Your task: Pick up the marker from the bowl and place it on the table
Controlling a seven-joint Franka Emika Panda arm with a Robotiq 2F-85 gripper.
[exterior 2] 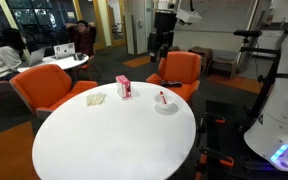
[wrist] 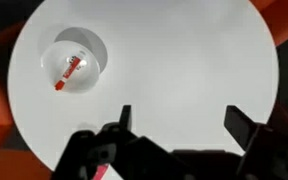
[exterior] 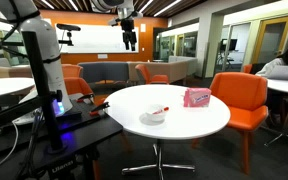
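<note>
My open gripper moves down and toward the left in the wrist view over the red marker's body next and turns.
A thin red marker lies in a small shallow white bowl on the round white table. In both exterior views the marker rests in the bowl near the table edge. My gripper is open and empty, held high above the table, well apart from the bowl. It shows in both exterior views far above the tabletop.
A pink box stands on the table beyond the bowl. A flat white piece lies near it. Orange chairs ring the table. The dark workbench with the robot base is beside it.
</note>
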